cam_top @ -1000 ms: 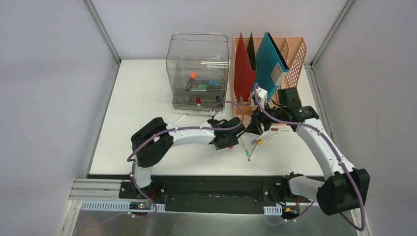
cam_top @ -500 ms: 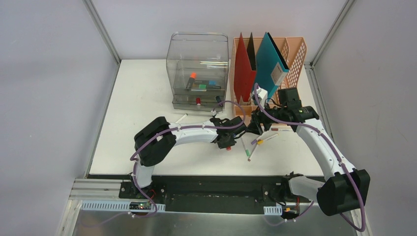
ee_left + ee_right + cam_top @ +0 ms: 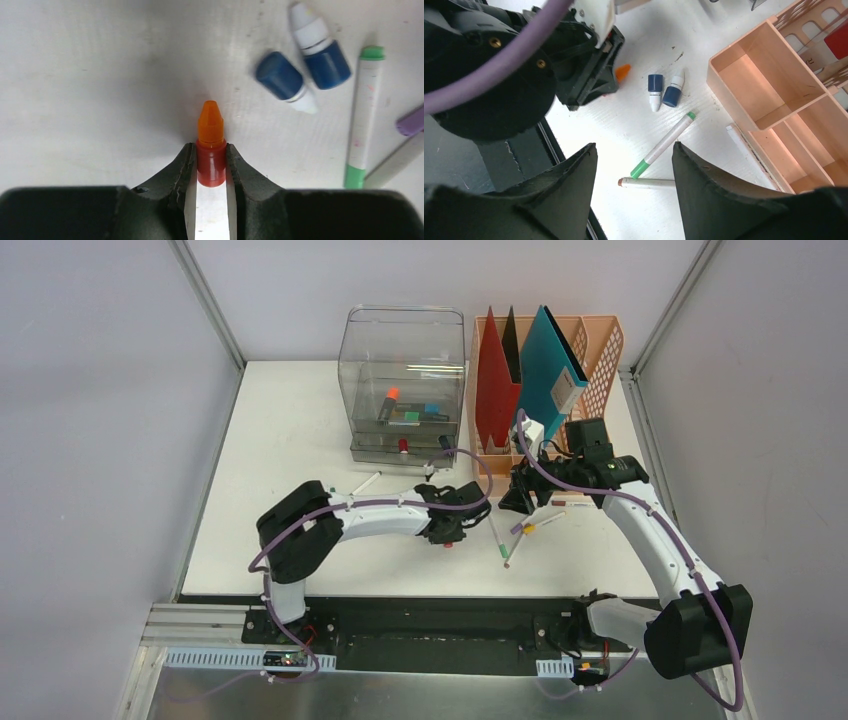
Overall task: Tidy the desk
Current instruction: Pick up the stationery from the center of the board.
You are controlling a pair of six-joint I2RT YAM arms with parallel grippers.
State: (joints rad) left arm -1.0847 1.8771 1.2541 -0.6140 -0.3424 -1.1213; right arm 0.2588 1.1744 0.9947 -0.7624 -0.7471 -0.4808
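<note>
The clear drawer box's bottom tray (image 3: 424, 447) lies outward of my left gripper. My left gripper rises next, carries the red bottle outward into that tray and releases it.
The desk (image 3: 290, 470) is a flat white tabletop. My left gripper (image 3: 452, 533) is low over its middle, shut on a small red bottle with an orange tip (image 3: 210, 160); the tip pokes out past the fingertips just above the desk surface. My right gripper (image 3: 515, 495) hovers open and empty to the right of it, in front of the peach file rack (image 3: 590, 350). In the right wrist view the open gripper (image 3: 634, 147) is above a green-capped marker (image 3: 664, 145) and a white pen (image 3: 646, 183). Two small blue bottles (image 3: 286, 80) lie beside the left gripper.
A clear drawer box (image 3: 405, 380) with small items inside stands at the back. The rack holds red and teal folders, and its low front trays (image 3: 769, 85) are open. A purple marker (image 3: 411, 122) and a white pen (image 3: 367, 483) lie on the desk.
My left gripper has drawn a little leftward and toward the near edge with the red bottle in it, and its elbow has swung left. The right arm has stayed put.
</note>
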